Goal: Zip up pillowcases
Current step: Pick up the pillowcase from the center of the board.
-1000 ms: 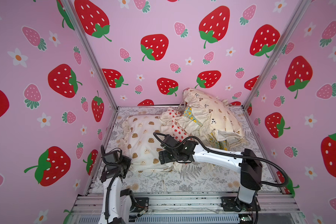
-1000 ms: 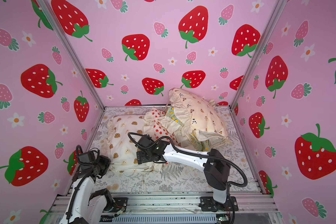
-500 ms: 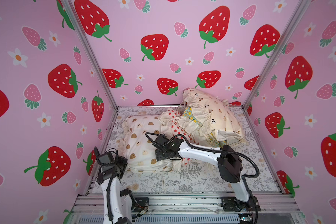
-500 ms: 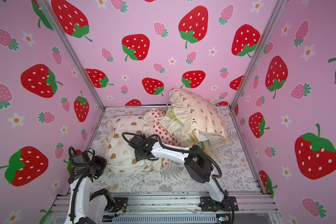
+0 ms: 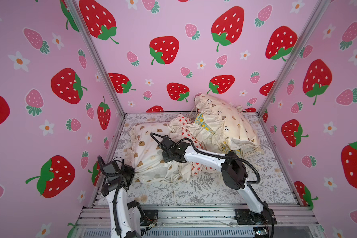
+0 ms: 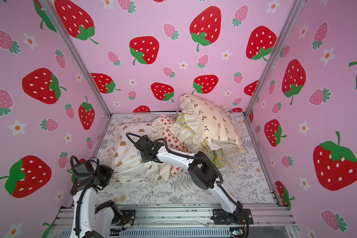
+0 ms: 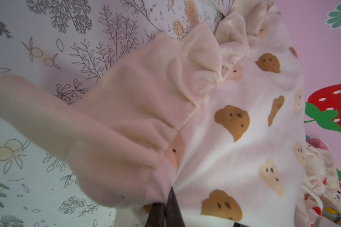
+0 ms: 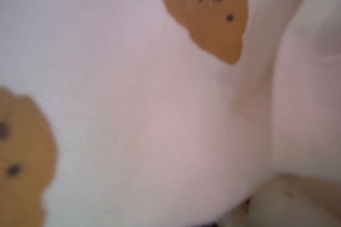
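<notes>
The left gripper has the cookie-print pillowcase's corner by the ruffled edge pinched, so next it should lift that corner up and outward, then let go of the fabric.
The cookie-print pillowcase [image 5: 146, 148] lies front left on the sheet. My left gripper [image 7: 166, 206] is shut on fabric by its cream ruffled edge [image 7: 201, 64], at the pillow's near-left corner [image 5: 133, 177]. My right gripper [image 5: 166, 161] holds that pillowcase near its right end and lifts it. Its wrist view shows only blurred white cloth with brown cookies [image 8: 215, 29], and its fingers are hidden. Behind lie the strawberry-print pillowcase [image 5: 191, 138], the teal lemon one [image 5: 202, 121] and the beige bear one [image 5: 225, 119], piled together. No zipper shows.
A grey fern-print sheet [image 5: 204, 185] covers the floor. Pink strawberry walls close in on the left, back and right. An aluminium rail [image 5: 194, 214] with both arm bases runs along the front. The right arm's elbow [image 5: 233, 173] stands over the sheet's middle.
The right arm has folded and carried its gripper leftward over the cookie pillowcase, sinking into the cloth, which now bunches under it. The left gripper has kept its hold almost in place.
</notes>
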### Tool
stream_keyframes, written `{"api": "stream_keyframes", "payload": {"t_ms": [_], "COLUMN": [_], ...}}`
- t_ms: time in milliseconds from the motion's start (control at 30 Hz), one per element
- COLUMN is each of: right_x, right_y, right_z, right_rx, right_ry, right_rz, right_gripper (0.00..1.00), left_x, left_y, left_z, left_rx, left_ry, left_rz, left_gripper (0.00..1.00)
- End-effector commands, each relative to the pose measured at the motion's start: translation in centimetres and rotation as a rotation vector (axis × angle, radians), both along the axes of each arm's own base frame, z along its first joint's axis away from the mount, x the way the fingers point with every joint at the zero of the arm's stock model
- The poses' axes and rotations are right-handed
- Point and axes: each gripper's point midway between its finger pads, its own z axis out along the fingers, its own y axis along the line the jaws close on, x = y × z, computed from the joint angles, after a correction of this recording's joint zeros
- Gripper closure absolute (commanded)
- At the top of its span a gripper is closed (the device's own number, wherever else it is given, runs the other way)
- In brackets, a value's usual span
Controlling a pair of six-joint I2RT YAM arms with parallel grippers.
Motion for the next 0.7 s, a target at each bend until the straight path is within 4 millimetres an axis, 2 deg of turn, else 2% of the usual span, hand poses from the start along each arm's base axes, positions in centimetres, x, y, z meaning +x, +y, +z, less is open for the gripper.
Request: {"api": "stream_keyframes", "payload": {"t_ms": [0,67,167,300,400,500,667], "right_x": [2.5,2.7,2.4,1.2,0.4,0.6,0.4], "right_y": [2.5,3.6,5.7,8.5,9.9,9.7,8.1], "right_z": [3.6,5.0,8.3,12.9,16.0,19.4,24.9], "right_rx": [0.086,0.124,0.211,0.327,0.393,0.415,0.439], "right_ry": [-0.146,-0.186,-0.25,-0.306,-0.351,-0.422,-0.543], "right_rz": [0.052,0.092,0.192,0.346,0.426,0.44,0.472], "right_gripper": [0.86,0.92,1.0,1.0,1.0,1.0,1.0], "left_x": [0.2,0.3,0.5,0.8,1.0,1.6,2.4], "left_y": [0.3,0.4,0.6,0.8,1.4,1.2,0.5], "left_z": [1.5,1.9,2.6,3.9,5.1,6.5,9.2], "left_rx": [-0.001,0.003,0.006,0.004,0.015,0.0,-0.032], "left_ry": [-0.03,-0.033,-0.037,-0.055,-0.076,-0.11,-0.18], "left_rz": [0.02,0.023,0.026,0.03,0.044,0.025,-0.013], "left_gripper": [1.0,1.0,1.0,1.0,1.0,1.0,1.0]}}
